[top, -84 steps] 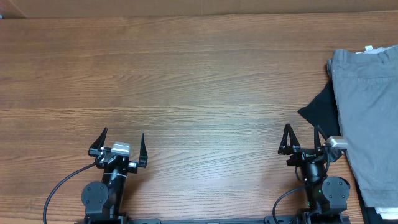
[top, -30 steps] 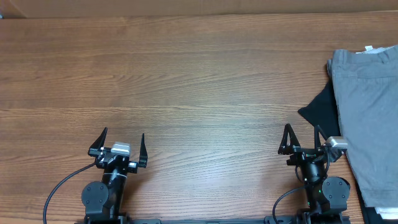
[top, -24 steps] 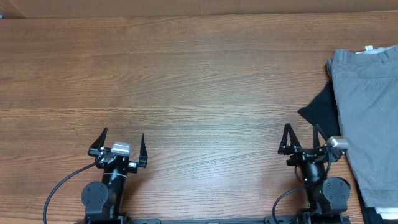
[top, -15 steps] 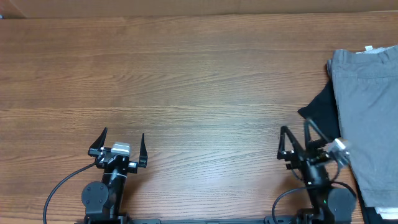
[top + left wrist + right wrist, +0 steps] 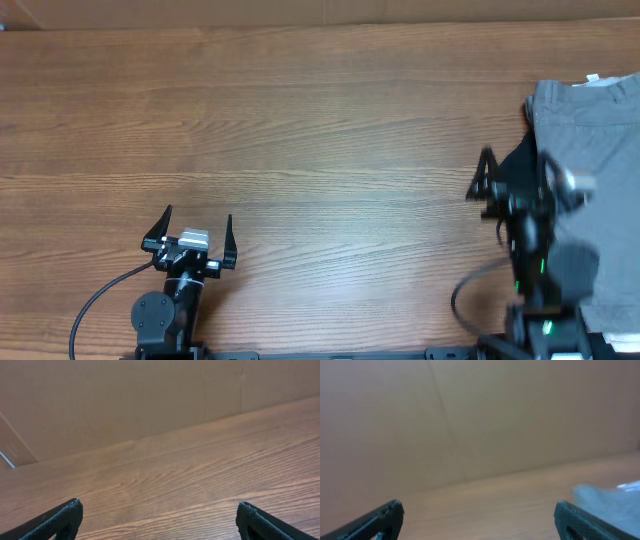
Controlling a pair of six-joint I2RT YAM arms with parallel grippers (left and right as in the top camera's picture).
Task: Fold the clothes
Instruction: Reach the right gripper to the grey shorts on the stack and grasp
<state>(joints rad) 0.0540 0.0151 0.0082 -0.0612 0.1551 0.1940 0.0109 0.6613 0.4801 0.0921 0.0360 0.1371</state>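
Note:
The grey shorts' side edge (image 5: 535, 112) (image 5: 584, 497) lies open near the shorts' far corner, next to bare wood, so the robot's right gripper needs to move outward next and tilt down onto it there.
The clothes, a pair of medium-grey shorts (image 5: 600, 150), lie flat at the table's right edge and run out of the overhead view. They show as a blurred grey patch (image 5: 615, 496) at the right of the right wrist view. My right gripper (image 5: 516, 168) is open and empty, blurred, hovering at the shorts' left edge over a black garment. At the front left my left gripper (image 5: 197, 222) is open and empty over bare wood. Its fingertips (image 5: 74, 506) stand wide apart in the left wrist view.
A black garment (image 5: 525, 147) pokes out from under the grey shorts' left side. A strip of white cloth (image 5: 598, 80) shows at their far end. A cardboard wall (image 5: 125, 395) runs along the table's far edge (image 5: 300, 26).
My right arm has lifted from its rest spot and swung away from the front edge and rightward, reaching the shorts' left edge. The left arm has not moved.

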